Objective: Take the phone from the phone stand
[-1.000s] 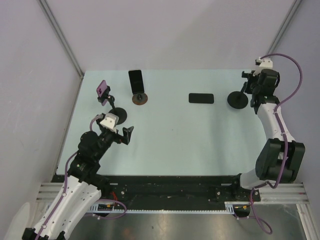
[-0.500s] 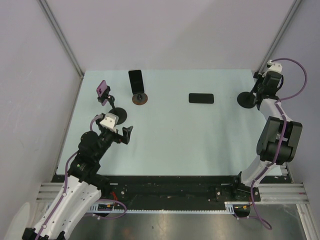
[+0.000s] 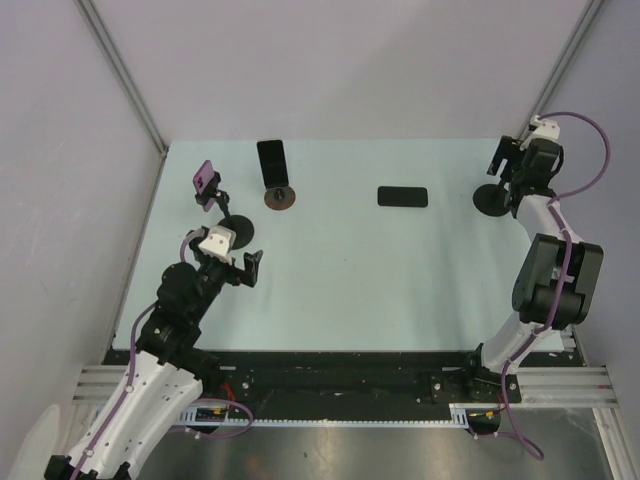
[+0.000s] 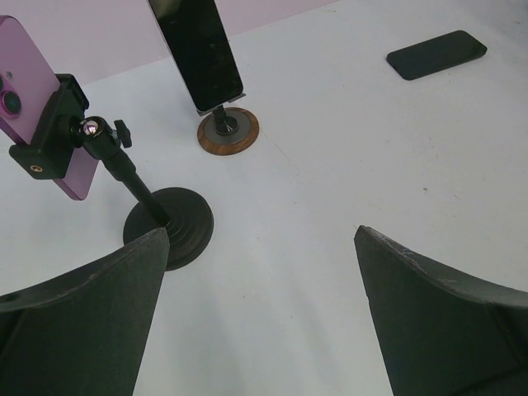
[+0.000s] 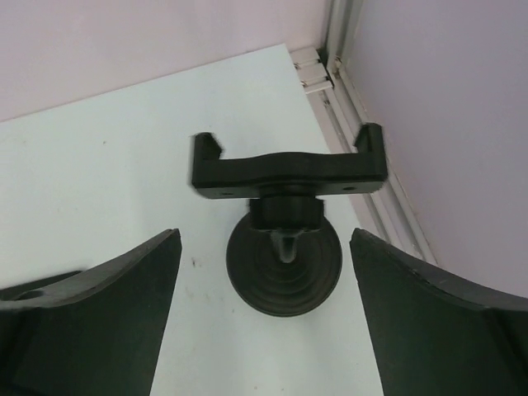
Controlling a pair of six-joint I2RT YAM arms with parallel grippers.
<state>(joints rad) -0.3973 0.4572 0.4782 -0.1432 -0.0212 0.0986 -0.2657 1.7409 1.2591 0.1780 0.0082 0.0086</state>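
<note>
My left gripper moves outward and to the left in the top view onto the purple phone's upper end point(image 3: 201, 178) point(image 4: 21, 62) next, since that end stands clear of its stand's clamp.
A black phone point(image 3: 402, 196) lies flat on the table's far middle. To its right is an empty black phone stand point(image 3: 493, 200), its clamp point(image 5: 289, 169) holding nothing. My right gripper point(image 3: 505, 165) hangs open over that stand's round base point(image 5: 285, 268), touching nothing. A purple phone point(image 3: 205, 180) is clamped in a black stand point(image 4: 169, 227) at far left. Another black phone point(image 4: 198, 49) stands upright on a round wooden stand point(image 4: 228, 132). My left gripper point(image 4: 262, 235) is open and empty, near the purple phone's stand.
The table's right edge and a metal corner rail point(image 5: 330, 58) run close beside the empty stand. Walls enclose the table on the left, back and right.
My right gripper has gone from shut to open. The right arm swung toward the far right corner, and the empty stand sits a little further right. The left arm has not moved.
</note>
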